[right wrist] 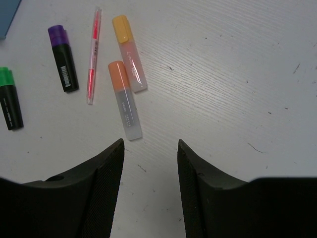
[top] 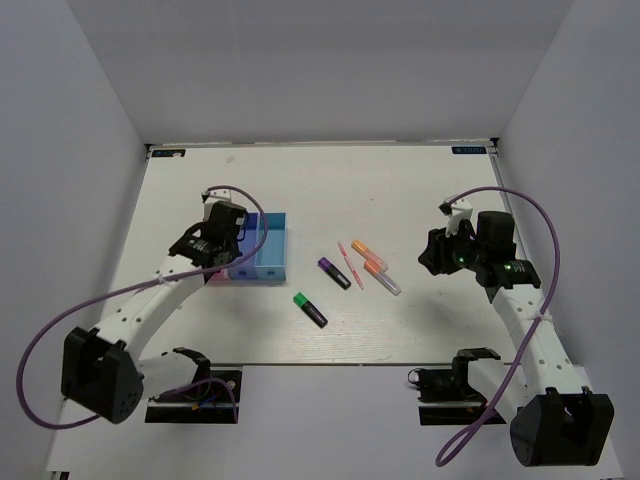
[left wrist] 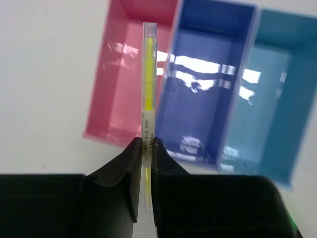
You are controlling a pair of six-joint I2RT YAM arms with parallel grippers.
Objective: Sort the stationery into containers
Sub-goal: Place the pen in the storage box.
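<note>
My left gripper moves away from my base and the dark blue bin next, then lowers over the pink-red bin point(left wrist: 129, 75).
My left gripper point(top: 224, 243) point(left wrist: 145, 148) is shut on a pale yellow pen point(left wrist: 148, 74) and holds it above the three joined bins. The pen points along the wall between the pink-red bin point(left wrist: 116, 84) and the dark blue bin point(left wrist: 198, 109), with the light blue bin point(left wrist: 262, 114) to the right. My right gripper point(top: 438, 256) point(right wrist: 151, 148) is open and empty over bare table. Ahead of it lie two orange highlighters point(right wrist: 125, 101) point(right wrist: 129, 52), a pink pen point(right wrist: 93, 54), a purple-black highlighter point(right wrist: 63, 58) and a green-black highlighter point(right wrist: 10, 101).
In the top view the bins point(top: 272, 255) sit left of centre, and the loose highlighters point(top: 334, 273) point(top: 310, 309) lie mid-table between the arms. White walls close the table on the left, right and back.
</note>
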